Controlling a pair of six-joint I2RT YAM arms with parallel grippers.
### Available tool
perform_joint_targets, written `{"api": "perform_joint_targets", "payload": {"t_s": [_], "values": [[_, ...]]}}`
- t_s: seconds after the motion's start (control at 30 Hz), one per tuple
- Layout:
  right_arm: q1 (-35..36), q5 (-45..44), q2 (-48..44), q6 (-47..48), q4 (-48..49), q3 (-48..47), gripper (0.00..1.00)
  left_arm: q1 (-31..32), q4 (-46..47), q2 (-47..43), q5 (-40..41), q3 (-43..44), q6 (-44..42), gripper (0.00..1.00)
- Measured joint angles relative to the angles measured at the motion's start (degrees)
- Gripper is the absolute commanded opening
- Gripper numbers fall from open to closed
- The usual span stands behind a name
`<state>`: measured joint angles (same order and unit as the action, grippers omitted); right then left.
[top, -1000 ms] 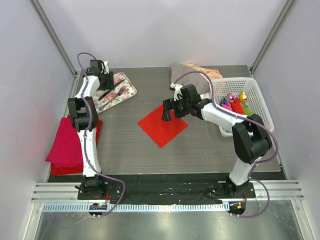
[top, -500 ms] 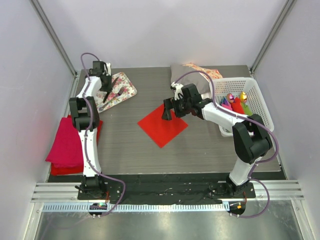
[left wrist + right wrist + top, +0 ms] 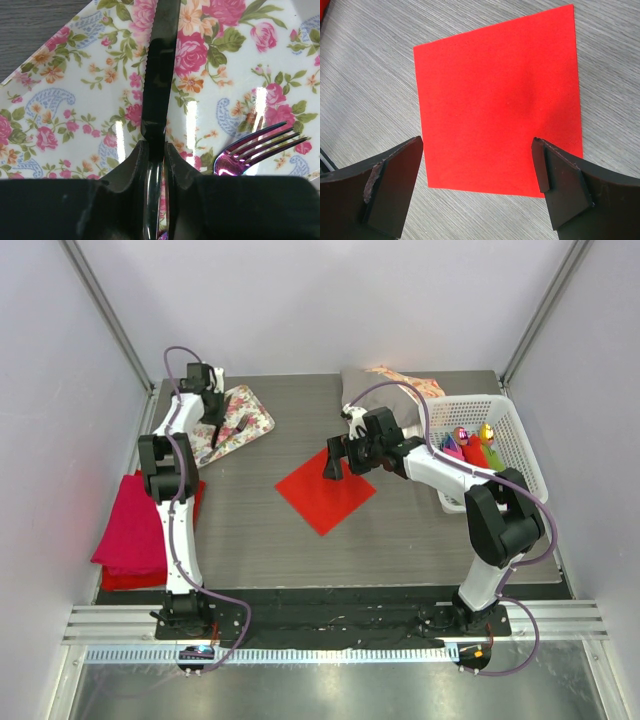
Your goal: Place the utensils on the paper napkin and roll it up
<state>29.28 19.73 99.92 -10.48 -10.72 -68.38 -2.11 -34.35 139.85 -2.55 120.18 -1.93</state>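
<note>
Next I will lift the knife, carry it across, lower it and release, since the flat napkin's middle (image 3: 323, 493) lies to my left gripper's right in the top view.
A flowered tray (image 3: 75, 115) at the back left (image 3: 255, 418) holds the utensils. A dark knife (image 3: 160, 75) lies along it, and my left gripper (image 3: 156, 150) is shut on its handle, down over the tray (image 3: 213, 425). A shiny purple fork (image 3: 255, 150) lies just right of the fingers. The red paper napkin (image 3: 325, 498) lies flat and unrolled mid-table. My right gripper (image 3: 333, 465) hovers over its far corner, open, with the napkin (image 3: 500, 100) showing between the wide-apart fingers (image 3: 476, 145) and nothing held.
A white basket (image 3: 522, 452) at the right holds coloured rolls (image 3: 475, 450). A thick magenta cloth stack (image 3: 135, 525) lies at the left edge. A grey and patterned cloth bundle (image 3: 385, 390) sits at the back, behind the right arm.
My left gripper's fingers have come together on the knife handle, and its wrist has shifted slightly over the tray. The right arm and the napkin have stayed put.
</note>
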Motion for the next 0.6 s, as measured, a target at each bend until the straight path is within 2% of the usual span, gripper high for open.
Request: {"api": "perform_joint_targets", "payload": {"t_s": [0.03, 0.2, 0.6], "values": [[-0.04, 0.00, 0.00, -0.02, 0.00, 0.00, 1.00, 0.00, -0.04, 0.00, -0.11, 0.00, -0.11, 0.10], [-0.15, 0.07, 0.00, -0.17, 0.02, 0.00, 1.00, 0.02, -0.22, -0.11, -0.17, 0.02, -0.57, 0.01], [-0.15, 0.66, 0.00, -0.72, 0.55, 0.00, 1.00, 0.17, -4.79, -2.58, -0.07, -1.20, -0.94, 0.00]]}}
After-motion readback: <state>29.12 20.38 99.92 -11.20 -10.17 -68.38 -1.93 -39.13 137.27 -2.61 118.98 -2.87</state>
